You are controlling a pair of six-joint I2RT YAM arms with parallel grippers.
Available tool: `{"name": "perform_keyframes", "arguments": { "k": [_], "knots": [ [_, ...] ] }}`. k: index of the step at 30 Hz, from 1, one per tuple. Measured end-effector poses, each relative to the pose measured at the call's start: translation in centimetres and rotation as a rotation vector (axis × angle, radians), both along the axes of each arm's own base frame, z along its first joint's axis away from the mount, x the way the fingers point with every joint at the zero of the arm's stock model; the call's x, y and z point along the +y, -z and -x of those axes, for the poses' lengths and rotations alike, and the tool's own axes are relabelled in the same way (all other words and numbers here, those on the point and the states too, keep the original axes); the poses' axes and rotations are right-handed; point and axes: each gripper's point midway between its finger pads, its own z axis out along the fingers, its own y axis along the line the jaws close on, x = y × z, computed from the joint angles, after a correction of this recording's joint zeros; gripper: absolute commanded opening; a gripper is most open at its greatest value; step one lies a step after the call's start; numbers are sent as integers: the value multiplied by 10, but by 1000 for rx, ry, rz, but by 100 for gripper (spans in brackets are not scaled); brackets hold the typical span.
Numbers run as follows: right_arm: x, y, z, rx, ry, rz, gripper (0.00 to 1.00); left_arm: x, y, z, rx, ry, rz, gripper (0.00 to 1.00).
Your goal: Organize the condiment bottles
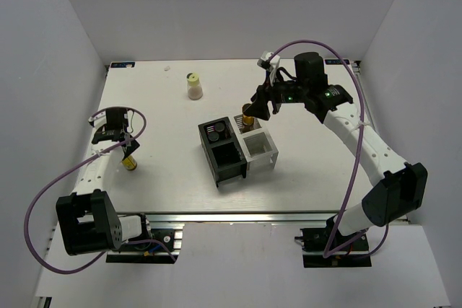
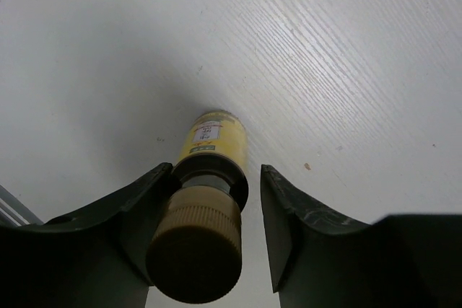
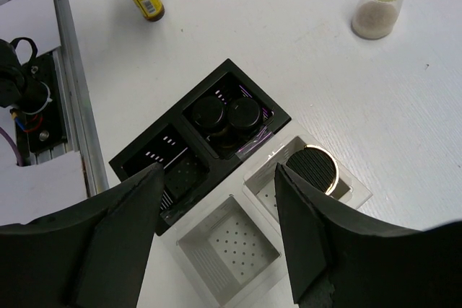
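Observation:
The black organizer's near cell [image 1: 228, 154] is empty. My left gripper should next lift the yellow bottle, move right in the top view and go down to release it there.
A yellow bottle [image 2: 211, 138] with a brown cap stands on the table between my left gripper's [image 2: 216, 174] open fingers. The left finger is against the cap and there is a gap at the right finger. It also shows in the top view [image 1: 129, 163] below the left gripper [image 1: 123, 143]. Two dark bottles with black caps [image 3: 225, 115] sit in one cell of the black organizer [image 1: 232, 171]. An amber bottle with a black cap [image 3: 312, 169] stands in a far cell of the white organizer [image 3: 231, 250]. My right gripper [image 3: 218, 171] hangs open and empty above both organizers. A cream-white bottle [image 1: 194, 86] stands apart at the back.
The organizers stand side by side mid-table, the white one [image 1: 275, 151] on the right. An aluminium rail [image 1: 238, 216] runs along the table's near edge. White walls enclose the left, right and back. Purple cables loop off both arms.

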Motion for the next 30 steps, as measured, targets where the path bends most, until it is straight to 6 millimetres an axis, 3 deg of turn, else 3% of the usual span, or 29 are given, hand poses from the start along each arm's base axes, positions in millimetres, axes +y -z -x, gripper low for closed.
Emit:
{"name": "perform_keyframes", "arguments": {
  "k": [4, 7, 8, 12, 15, 18, 19, 21, 22, 27, 30],
  "knots": [
    [0, 0, 0, 0, 0, 0, 68, 1, 0, -2, -7, 1, -4, 54],
    [0, 0, 0, -1, 0, 0, 68, 1, -1, -3, -9, 4, -7, 32],
    [0, 0, 0, -1, 0, 0, 68, 1, -1, -4, -11, 5, -6, 20],
    [-1, 0, -1, -3, 2, 0, 66, -1, -1, -5, -10, 18, 0, 0],
    [-2, 0, -2, -5, 5, 1, 60, -8, -2, -5, -12, 53, 34, 0],
    [-3, 0, -3, -9, 7, 2, 43, -24, -13, -8, -42, 123, 101, 0],
    [-4, 0, -4, -10, 8, 3, 29, -30, -19, -10, -65, 150, 123, 0],
    [-5, 0, -5, -7, 12, 2, 14, -46, -42, -18, -136, 224, 172, 0],
    [-5, 0, -5, -5, 15, 1, 3, -53, -53, -22, -173, 258, 189, 0],
    [-10, -1, -9, 4, 35, -2, 0, -110, -127, -30, -374, 510, 280, 0],
    [-14, -1, -13, 5, 50, -1, 0, -145, -159, -27, -443, 661, 332, 0]
  ]
}}
